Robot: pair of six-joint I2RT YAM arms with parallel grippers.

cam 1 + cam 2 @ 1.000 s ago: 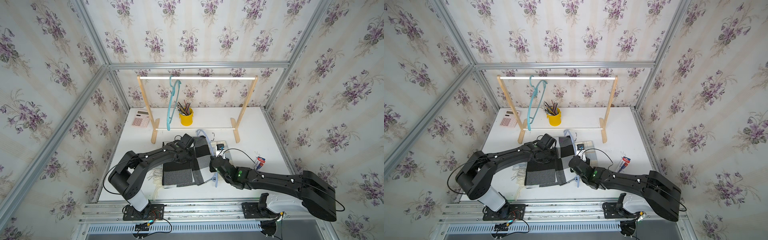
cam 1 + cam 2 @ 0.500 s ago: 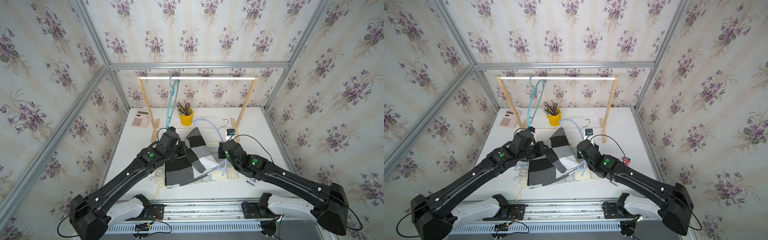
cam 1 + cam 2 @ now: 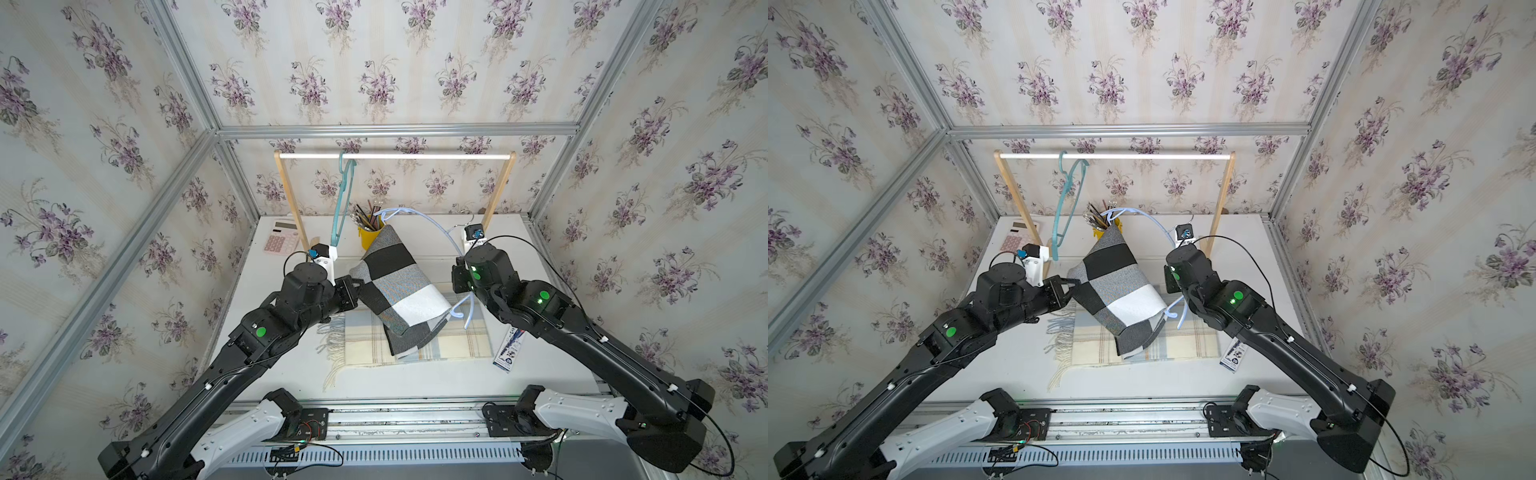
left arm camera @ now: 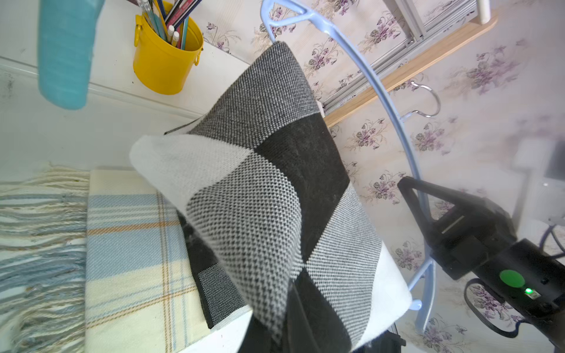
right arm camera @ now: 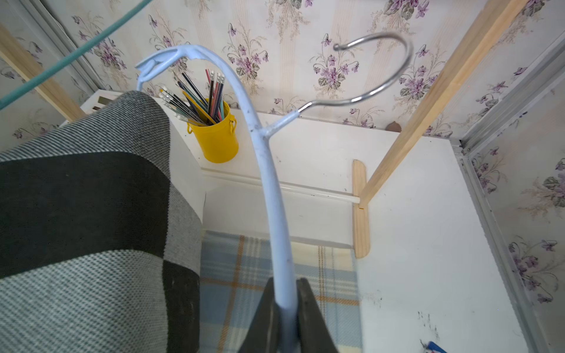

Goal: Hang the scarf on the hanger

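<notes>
My left gripper should next go down over the plaid fringed cloth toward the hanger and let go of the scarf's edge, because the scarf already lies draped across the hanger.
The scarf (image 3: pixel 399 286), checked in black, grey and white, is lifted off the table and lies draped across a pale blue hanger (image 5: pixel 269 183). Its upper fold reaches the hanger's far corner. The hanger's lower bar is hidden under the cloth, and its metal hook (image 5: pixel 376 61) points toward the rack. My left gripper (image 3: pixel 357 283) is shut on the scarf's left edge; in the left wrist view the cloth (image 4: pixel 269 198) covers the jaws. My right gripper (image 5: pixel 286 305) is shut on the hanger's curved arm, to the right of the scarf (image 3: pixel 1113 286).
A wooden rack (image 3: pixel 395 156) stands at the back with a teal hanger (image 3: pixel 343 199) on its rail. A yellow pencil cup (image 3: pixel 370 239) and a pink calculator (image 3: pixel 280 243) sit beneath it. A plaid fringed cloth (image 3: pixel 415 349) lies flat below the scarf, with a blue-white packet (image 3: pixel 509 349) beside it.
Both arms have risen from the table and drawn apart. The hanger and the scarf, low over the plaid cloth a second ago, now hang higher and nearer the rack.
</notes>
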